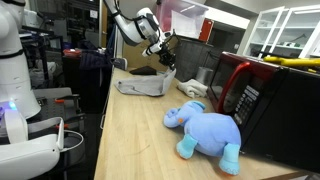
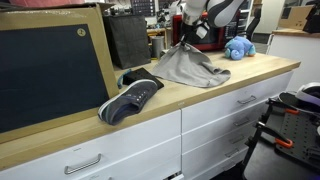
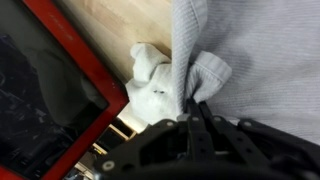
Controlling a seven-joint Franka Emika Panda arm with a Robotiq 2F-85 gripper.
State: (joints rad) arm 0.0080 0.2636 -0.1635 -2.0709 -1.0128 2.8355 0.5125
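Note:
The gripper should draw the bunched corner to its left in the wrist view to spread the cloth and then release it, since the white crumpled thing lies that way.
My gripper point(image 1: 163, 57) is shut on a corner of a grey cloth point(image 1: 147, 84) and holds that corner up above the wooden counter, so the cloth hangs in a tent shape point(image 2: 190, 65). In the wrist view the fingers point(image 3: 197, 108) pinch a bunched fold of the grey cloth point(image 3: 250, 50). A white crumpled thing point(image 3: 152, 82) lies just beside the fold on the counter.
A blue stuffed elephant point(image 1: 205, 130) lies on the counter point(image 1: 130, 140) next to a red and black microwave point(image 1: 250, 95). A dark sneaker point(image 2: 132, 98) sits near the counter's edge beside a large framed black board point(image 2: 50, 70). White drawers point(image 2: 215, 125) run below.

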